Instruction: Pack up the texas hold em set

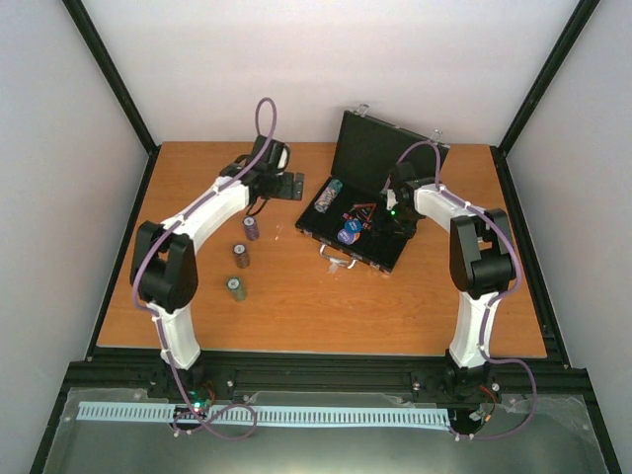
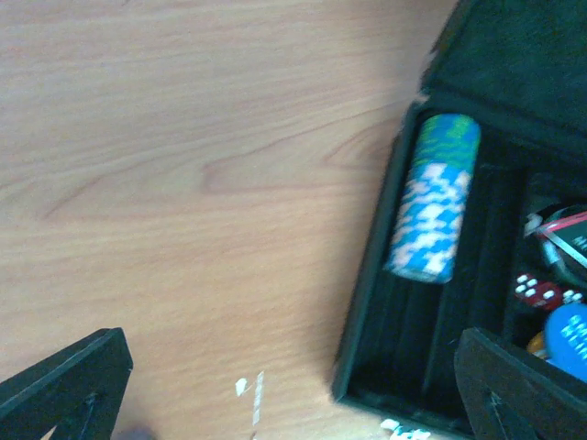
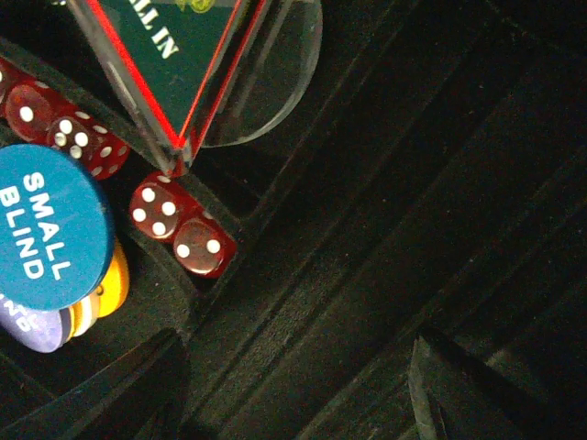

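The farthest chip stack is still outside the open case (image 1: 348, 240), so the robot's left gripper will next move back and down, to the left in the top view, to that stack.
The black case (image 1: 348, 240) lies open, its lid (image 1: 380, 148) standing upright. A blue chip stack (image 2: 434, 197) lies in a groove at the case's left side (image 2: 367, 312). My left gripper (image 2: 293, 394) hangs open and empty, straddling the bare wood and the case's left rim. My right gripper (image 3: 293, 394) is open above bare black grooves (image 3: 385, 229) inside the case, holding nothing. Beside it lie red dice (image 3: 179, 229), a blue "SMALL BLIND" disc (image 3: 46, 229), an orange disc (image 3: 108, 289), a clear disc (image 3: 280, 82) and the red-edged "ALL IN" triangle (image 3: 174, 55).
Three chip stacks (image 1: 252, 228) (image 1: 241, 256) (image 1: 235, 288) stand on the wooden table (image 1: 326, 306) left of the case. The case's silver handle (image 1: 336, 259) faces the near edge. Black frame posts and grey walls enclose the table.
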{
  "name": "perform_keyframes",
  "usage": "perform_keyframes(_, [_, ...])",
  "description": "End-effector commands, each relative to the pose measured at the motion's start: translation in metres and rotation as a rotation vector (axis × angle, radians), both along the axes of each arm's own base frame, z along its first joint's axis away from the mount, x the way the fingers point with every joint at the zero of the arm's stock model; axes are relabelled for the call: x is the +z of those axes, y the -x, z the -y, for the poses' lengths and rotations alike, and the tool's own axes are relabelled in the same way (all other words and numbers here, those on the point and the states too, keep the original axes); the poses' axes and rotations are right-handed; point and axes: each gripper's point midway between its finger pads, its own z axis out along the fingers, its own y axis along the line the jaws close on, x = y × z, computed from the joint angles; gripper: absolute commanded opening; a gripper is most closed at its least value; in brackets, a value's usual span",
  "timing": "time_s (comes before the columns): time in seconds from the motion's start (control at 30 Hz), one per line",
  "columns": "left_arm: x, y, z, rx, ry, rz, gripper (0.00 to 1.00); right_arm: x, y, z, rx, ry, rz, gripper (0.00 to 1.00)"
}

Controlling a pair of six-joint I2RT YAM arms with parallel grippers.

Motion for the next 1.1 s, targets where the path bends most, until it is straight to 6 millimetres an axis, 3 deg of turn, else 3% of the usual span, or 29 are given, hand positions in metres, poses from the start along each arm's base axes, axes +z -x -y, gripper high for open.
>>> perform_keyframes(0.0, [-0.023, 0.025, -0.057, 0.104, -0.1, -0.082, 1.0, 0.022, 0.002, -0.003, 0.031, -0.011, 0.033, 0.68])
perform_keyframes(0.1, [-0.033, 0.036, -0.089, 0.172, -0.112, -0.113, 0.97, 0.021, 0.008, -0.001, 0.046, 0.012, 0.029, 0.68])
perform_keyframes(0.2, [-0.039, 0.049, -0.104, 0.195, -0.132, -0.136, 0.97, 0.019, 0.015, 0.0, 0.052, 0.019, 0.021, 0.68])
perform_keyframes(0.33, [-0.049, 0.061, -0.107, 0.196, -0.137, -0.158, 0.97, 0.017, 0.02, 0.0, 0.055, 0.013, 0.017, 0.69])
perform_keyframes(0.57, [-0.076, 0.061, -0.104, 0.181, -0.142, -0.203, 0.91, 0.023, 0.019, -0.001, 0.053, 0.004, 0.038, 0.69])
perform_keyframes(0.73, [-0.097, 0.055, -0.101, 0.171, -0.15, -0.233, 0.74, 0.027, 0.021, 0.001, 0.048, 0.011, 0.049, 0.69])
perform_keyframes(0.9, [-0.115, 0.048, -0.101, 0.183, -0.168, -0.256, 0.66, 0.029, 0.023, 0.004, 0.043, 0.017, 0.054, 0.69])
perform_keyframes(1.07, [-0.117, 0.041, -0.098, 0.176, -0.172, -0.267, 0.36, 0.03, 0.022, 0.005, 0.039, 0.027, 0.059, 0.69])
